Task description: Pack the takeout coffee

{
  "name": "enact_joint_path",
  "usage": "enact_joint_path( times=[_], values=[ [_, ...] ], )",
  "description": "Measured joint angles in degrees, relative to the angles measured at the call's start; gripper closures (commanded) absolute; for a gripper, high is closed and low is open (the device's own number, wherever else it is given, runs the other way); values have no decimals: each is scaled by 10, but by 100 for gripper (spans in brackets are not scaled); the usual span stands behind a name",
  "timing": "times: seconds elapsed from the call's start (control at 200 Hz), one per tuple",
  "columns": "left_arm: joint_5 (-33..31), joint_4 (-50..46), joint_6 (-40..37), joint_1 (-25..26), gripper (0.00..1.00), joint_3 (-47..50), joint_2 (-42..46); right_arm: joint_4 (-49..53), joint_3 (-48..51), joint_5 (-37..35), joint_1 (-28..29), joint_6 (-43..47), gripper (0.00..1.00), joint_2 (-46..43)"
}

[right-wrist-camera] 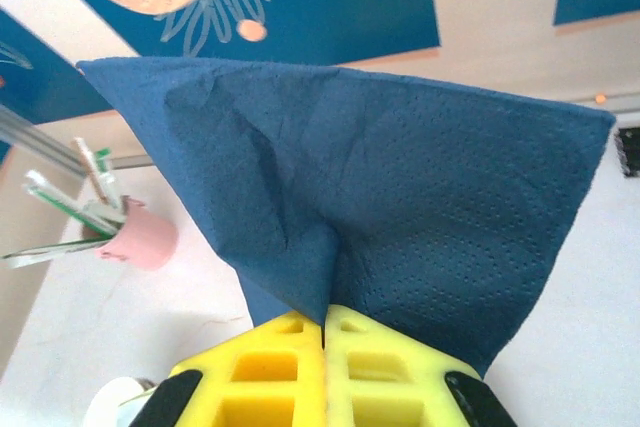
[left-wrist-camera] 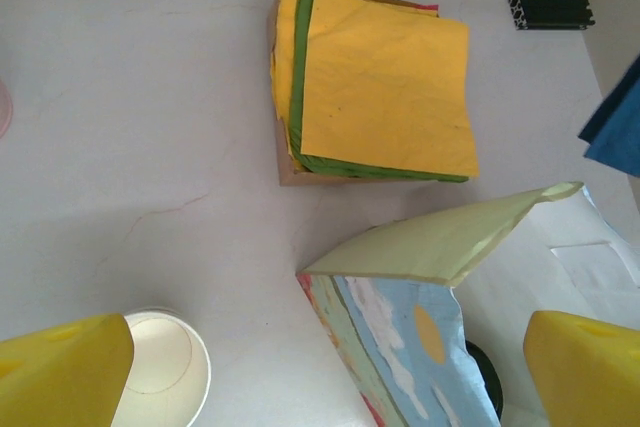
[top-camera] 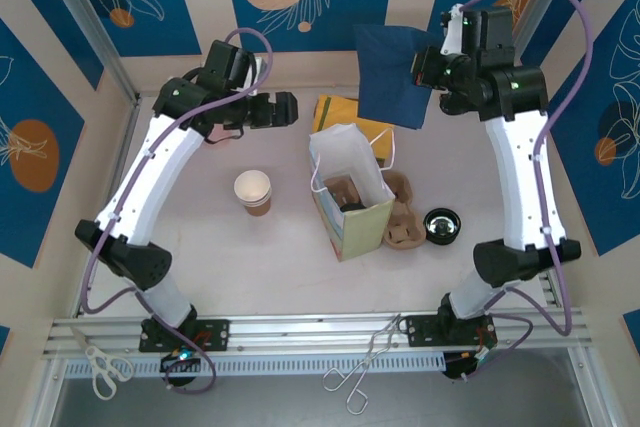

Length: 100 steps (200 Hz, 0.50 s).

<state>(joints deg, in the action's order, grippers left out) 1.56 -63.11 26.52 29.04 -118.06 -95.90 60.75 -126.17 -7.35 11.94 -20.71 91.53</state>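
The paper bag's opening [top-camera: 350, 171] is uncovered, so I should move my right gripper back over it and tilt its fingers downward to release the dark blue napkin.
An open paper bag [top-camera: 345, 197] with a painted sky on its side stands mid-table. Deep inside it shows a round black lid [top-camera: 352, 208], apparently the takeout coffee; the same dark lid [left-wrist-camera: 487, 379] peeks over the bag's edge [left-wrist-camera: 420, 337] in the left wrist view. A lidless brown cup [top-camera: 254, 191] stands left of the bag. My left gripper [top-camera: 277, 110] hangs open behind that cup [left-wrist-camera: 165, 377], with nothing between its yellow fingers [left-wrist-camera: 60, 372]. My right gripper [top-camera: 432, 69] is raised at the back right, shut [right-wrist-camera: 325, 319] on a dark blue napkin [right-wrist-camera: 380, 177].
A stack of yellow and green napkins [left-wrist-camera: 385, 82] lies behind the bag. A cardboard cup carrier [top-camera: 402, 217] and a loose black lid [top-camera: 442, 225] sit right of it. A pink holder with utensils [right-wrist-camera: 137, 237] stands at the far left. Scissors [top-camera: 101, 368] and tongs [top-camera: 358, 372] lie on the front rail.
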Motion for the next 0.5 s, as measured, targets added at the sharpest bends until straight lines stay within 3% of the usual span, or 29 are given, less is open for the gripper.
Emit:
enact_joint_path(
  times=[0.5],
  values=[
    [6, 49, 5, 14, 0, 95, 88, 21, 24, -21, 133, 9, 100, -83]
  ],
)
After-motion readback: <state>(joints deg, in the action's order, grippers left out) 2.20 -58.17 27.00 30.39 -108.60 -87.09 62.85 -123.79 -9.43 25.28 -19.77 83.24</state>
